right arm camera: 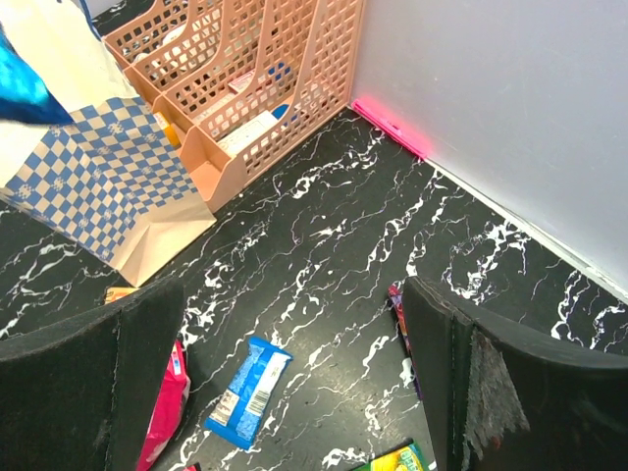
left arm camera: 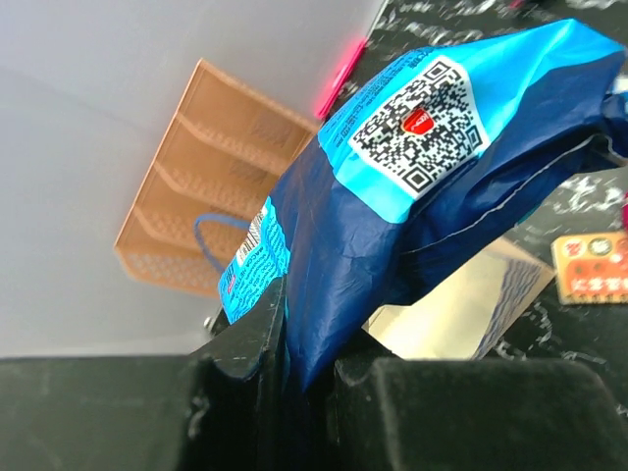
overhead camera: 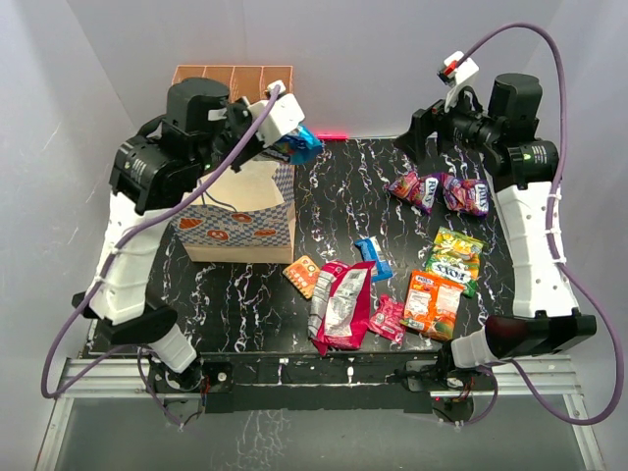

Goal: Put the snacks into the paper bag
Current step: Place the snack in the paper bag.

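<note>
The bag's opening lies below my left gripper and to its left in the top view. The left gripper shifts that way next, descends inside and releases the packet.
My left gripper (overhead camera: 280,132) is shut on a blue foil snack packet (overhead camera: 299,145) and holds it above the open top of the paper bag (overhead camera: 245,221); the packet (left arm camera: 412,186) fills the left wrist view, pinched between the fingers. My right gripper (overhead camera: 417,132) is open and empty, raised at the back right above the table. Snacks lie on the table: a small blue packet (overhead camera: 373,257) (right arm camera: 247,391), a magenta-silver packet (overhead camera: 341,304), an orange packet (overhead camera: 432,304), a green-yellow packet (overhead camera: 454,257), purple packets (overhead camera: 442,191), a small pink one (overhead camera: 388,319).
A peach perforated file rack (overhead camera: 231,78) (right arm camera: 245,88) stands behind the bag against the back wall. A small orange card-like packet (overhead camera: 303,276) lies right of the bag. The black marbled table (overhead camera: 334,196) ends at a metal rail in front.
</note>
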Available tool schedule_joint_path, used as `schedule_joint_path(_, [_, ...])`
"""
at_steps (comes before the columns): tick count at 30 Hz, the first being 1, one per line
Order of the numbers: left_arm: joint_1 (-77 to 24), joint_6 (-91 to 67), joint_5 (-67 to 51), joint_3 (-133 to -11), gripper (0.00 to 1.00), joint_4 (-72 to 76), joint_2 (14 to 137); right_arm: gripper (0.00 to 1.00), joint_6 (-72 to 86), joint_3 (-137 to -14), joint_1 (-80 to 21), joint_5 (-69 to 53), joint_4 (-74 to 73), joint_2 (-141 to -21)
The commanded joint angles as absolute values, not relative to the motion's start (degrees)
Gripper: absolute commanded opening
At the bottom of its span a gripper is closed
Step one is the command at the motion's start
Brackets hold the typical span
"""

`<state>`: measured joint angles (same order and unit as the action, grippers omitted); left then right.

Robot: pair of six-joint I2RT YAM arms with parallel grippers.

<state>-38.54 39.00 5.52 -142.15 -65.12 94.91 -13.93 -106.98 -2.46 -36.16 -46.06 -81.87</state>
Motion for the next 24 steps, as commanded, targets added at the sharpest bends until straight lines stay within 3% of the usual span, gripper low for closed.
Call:
schedule_joint_path(1, [-37.2, 42.1, 17.2, -141.2, 0.0, -61.5, 89.5, 0.98, -13.9, -106.3, -2.0, -36.2, -42.7, -81.9])
schedule_joint_path(10, [-27.8, 42.4, 20.9, -129.8, 0.0, -61.3, 86.1, 0.98, -13.5, -105.3, -2.0, -36.5, -42.1, -82.6])
schedule_joint_path(18, [-19.3, 40.8, 12.3, -128.4, 0.0, -64.6, 89.0, 0.98, -13.1, -104.6, -2.0, -37.2, -41.9, -83.1])
schedule_joint_path(24, [-18.7, 40.5, 8.1, -127.9, 0.0, -65.6, 91.7, 0.98, -13.1, -103.8, -2.0, -37.1, -41.8, -83.2])
